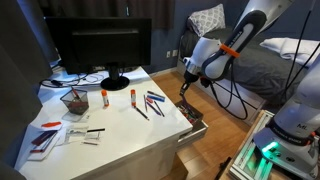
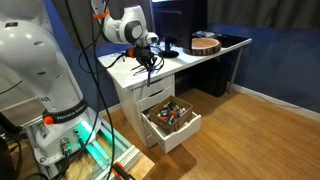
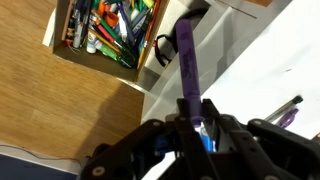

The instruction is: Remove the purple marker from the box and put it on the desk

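Note:
My gripper should next carry the marker (image 3: 187, 55) outward over the bare desk beside the loose pens, which lies outward of and below it, then lower to release.
My gripper (image 3: 190, 118) is shut on the purple marker (image 3: 187, 55), which sticks out from between the fingers. In both exterior views the gripper (image 1: 185, 86) (image 2: 148, 68) hangs just above the edge of the white desk (image 1: 110, 128) (image 2: 205, 55). The marker can be seen there, hanging below the fingers. The box (image 3: 60, 45) is a shallow open container full of coloured pens. It sits below the desk edge (image 1: 193, 121) (image 2: 172, 118), off to the side of the gripper. Part of the open drawer (image 3: 275, 70) lies under the marker.
On the desk stand a black monitor (image 1: 100, 45), a dark mesh pen cup (image 1: 74, 100), two glue sticks (image 1: 104, 97), loose blue and red pens (image 1: 150, 103) and cards (image 1: 45, 137). A round wooden object (image 2: 205, 43) sits farther along. A bed (image 1: 275, 60) stands nearby.

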Available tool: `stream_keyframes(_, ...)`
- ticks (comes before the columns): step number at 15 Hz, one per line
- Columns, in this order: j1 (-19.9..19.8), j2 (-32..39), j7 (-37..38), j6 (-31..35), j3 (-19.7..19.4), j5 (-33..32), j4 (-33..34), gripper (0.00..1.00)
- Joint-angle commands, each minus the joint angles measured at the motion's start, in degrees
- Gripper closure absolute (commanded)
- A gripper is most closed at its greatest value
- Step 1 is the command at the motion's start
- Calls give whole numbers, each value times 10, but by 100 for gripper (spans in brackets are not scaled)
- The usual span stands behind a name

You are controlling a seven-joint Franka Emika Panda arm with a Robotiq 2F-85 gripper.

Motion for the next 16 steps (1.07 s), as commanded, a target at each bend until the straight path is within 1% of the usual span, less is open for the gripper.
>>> stream_keyframes(1,56,-13,-17,-15,-50,18,9,95)
stream_keyframes(3,89,-42,-6,-59,-83,-2,26,95)
stream_keyframes(4,80,-58,37,-95,-86,-50,38,95)
stream_keyframes(5,109,-64,12,-131,-103,-17,55,95)
stream_keyframes(8,129,-61,8,-244,-105,-3,116,95)
stream_keyframes(9,139,-52,2,-294,-101,16,146,95)
stream_keyframes(12,164,-15,18,-399,-94,54,219,95)
stream_keyframes(13,172,1,27,-426,-93,70,241,95)
stream_keyframes(14,179,20,58,-437,-95,63,258,95)
stream_keyframes(15,185,34,74,-449,-97,70,272,95)
stream_keyframes(16,190,50,102,-450,-100,63,283,95)
